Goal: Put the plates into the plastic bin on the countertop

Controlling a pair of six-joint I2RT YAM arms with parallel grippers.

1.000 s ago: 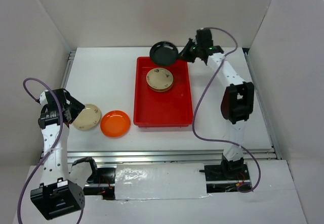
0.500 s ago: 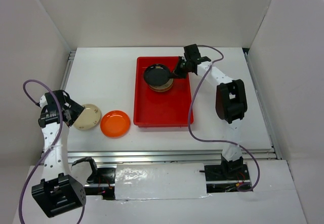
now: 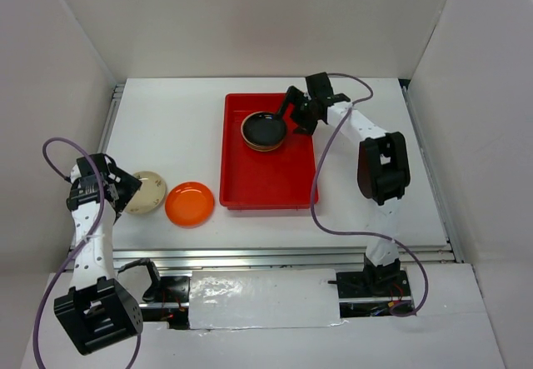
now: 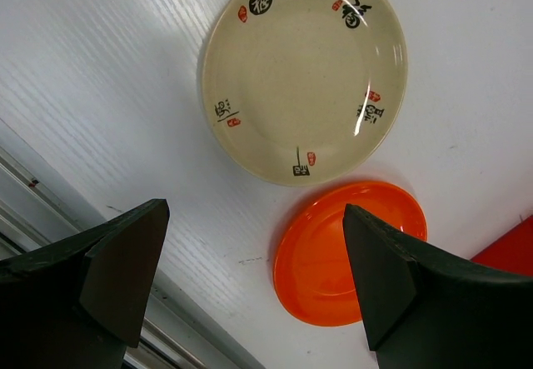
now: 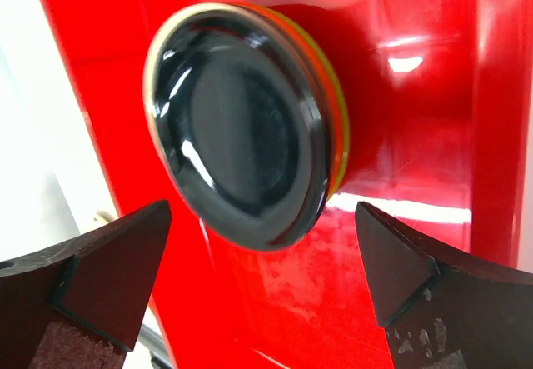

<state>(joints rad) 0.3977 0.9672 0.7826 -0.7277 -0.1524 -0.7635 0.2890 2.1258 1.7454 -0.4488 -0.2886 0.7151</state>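
Note:
Bare countertop leaves room beside the cream plate. My left gripper will next lower its open fingers to straddle the cream plate's near rim below.
The red plastic bin lies on the white countertop. At its far end a black plate tops a stack of plates. My right gripper stands open just right of the stack, nothing between its fingers. Left of the bin lie an orange plate and a cream plate with red and black marks. My left gripper hovers open at the cream plate's left edge, holding nothing.
White walls enclose the countertop on three sides. A metal rail runs along the near edge. A purple cable hangs from the right arm beside the bin's right rim.
The right gripper carried the black plate down onto the stack in the bin, then opened and let it go. The left gripper drifted slightly toward the near edge by the cream plate.

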